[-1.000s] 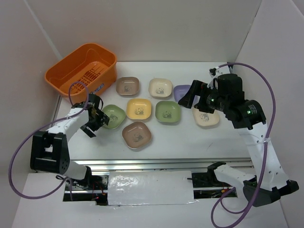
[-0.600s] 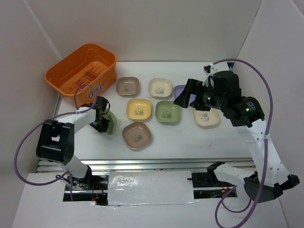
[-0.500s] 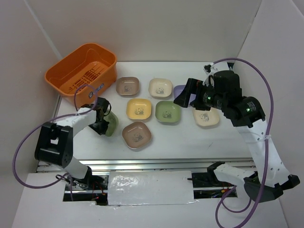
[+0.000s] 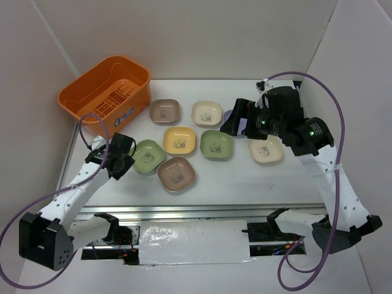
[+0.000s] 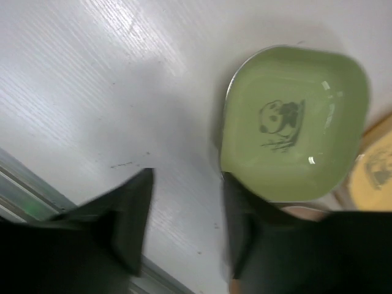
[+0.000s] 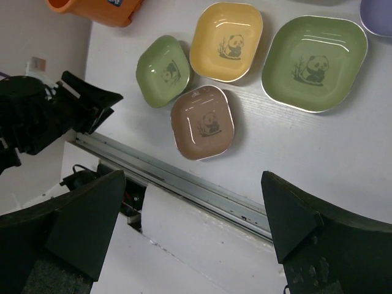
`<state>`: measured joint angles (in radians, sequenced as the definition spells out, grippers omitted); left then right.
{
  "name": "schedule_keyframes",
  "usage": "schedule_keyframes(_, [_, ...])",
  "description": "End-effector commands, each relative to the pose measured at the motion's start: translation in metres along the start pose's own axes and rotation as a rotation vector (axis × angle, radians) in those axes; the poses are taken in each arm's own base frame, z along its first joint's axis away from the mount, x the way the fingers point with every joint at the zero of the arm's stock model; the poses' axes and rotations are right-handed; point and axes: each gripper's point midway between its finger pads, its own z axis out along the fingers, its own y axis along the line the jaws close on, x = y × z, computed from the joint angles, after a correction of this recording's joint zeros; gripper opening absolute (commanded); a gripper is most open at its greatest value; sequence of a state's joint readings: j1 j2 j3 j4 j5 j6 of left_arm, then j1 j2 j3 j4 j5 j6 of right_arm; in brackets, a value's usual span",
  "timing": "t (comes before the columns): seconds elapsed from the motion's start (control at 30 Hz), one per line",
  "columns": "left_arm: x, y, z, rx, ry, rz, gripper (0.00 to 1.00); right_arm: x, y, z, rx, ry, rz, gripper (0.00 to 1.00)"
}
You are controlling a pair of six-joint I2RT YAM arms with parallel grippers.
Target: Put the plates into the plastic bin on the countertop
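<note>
The green plate is beside the end of one finger of my left gripper. My left gripper should go down next and move toward that plate until its fingers are on both sides of the plate's near rim.
The orange plastic bin (image 4: 104, 86) stands at the back left of the white countertop (image 4: 245, 177). Eight plates lie flat on it: brown (image 4: 165, 111), cream (image 4: 207, 113), a partly hidden lavender one (image 4: 231, 114), yellow (image 4: 179, 140), green (image 4: 215, 144), cream (image 4: 265, 150), green (image 4: 148, 155) and brown (image 4: 176, 174). My left gripper (image 4: 124, 164) is open and empty just left of the left green plate (image 5: 294, 122), whose near edge lies beside one finger (image 5: 242, 226). My right gripper (image 4: 236, 119) is open wide and empty, held above the lavender plate.
A metal rail (image 6: 177, 177) runs along the table's front edge. The right wrist view shows the left green plate (image 6: 162, 70), yellow plate (image 6: 226, 40), middle green plate (image 6: 314, 61), near brown plate (image 6: 202, 121) and the left arm (image 6: 49, 113). White walls enclose the table.
The left green plate, held tilted on edge in my left gripper half a second ago, now lies flat. My left gripper has let go and drawn back left. The right arm shifted slightly left.
</note>
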<state>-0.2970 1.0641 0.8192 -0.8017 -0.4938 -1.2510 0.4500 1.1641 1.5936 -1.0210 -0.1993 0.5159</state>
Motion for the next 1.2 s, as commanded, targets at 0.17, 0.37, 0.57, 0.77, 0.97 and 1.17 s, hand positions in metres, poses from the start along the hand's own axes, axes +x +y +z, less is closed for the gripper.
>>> schedule_keyframes(0.17, [0.009, -0.022, 0.033, 0.113, 0.052, 0.032, 0.79, -0.004, 0.016, -0.009, -0.046, -0.022, -0.036, 1.0])
schedule_keyframes(0.37, [0.028, -0.022, 0.069, 0.08, 0.123, 0.018, 0.73, -0.003, 0.015, -0.01, -0.04, -0.03, -0.039, 1.0])
schedule_keyframes(0.57, [0.043, -0.024, 0.099, 0.043, 0.173, 0.029, 0.24, -0.001, 0.014, -0.013, -0.035, -0.031, -0.042, 1.0])
schedule_keyframes(0.77, [0.013, 0.003, 0.048, -0.162, 0.084, -0.007, 0.0, -0.004, 0.012, -0.02, -0.022, -0.054, -0.041, 1.0])
schedule_keyframes(0.97, [-0.064, -0.074, -0.069, 0.337, -0.103, 0.085, 0.0, -0.003, 0.007, -0.015, -0.019, -0.057, -0.031, 1.0])
schedule_keyframes(1.17, [-0.166, -0.128, -0.147, 0.513, -0.379, 0.017, 0.0, -0.01, 0.01, -0.007, -0.041, -0.075, -0.021, 1.0])
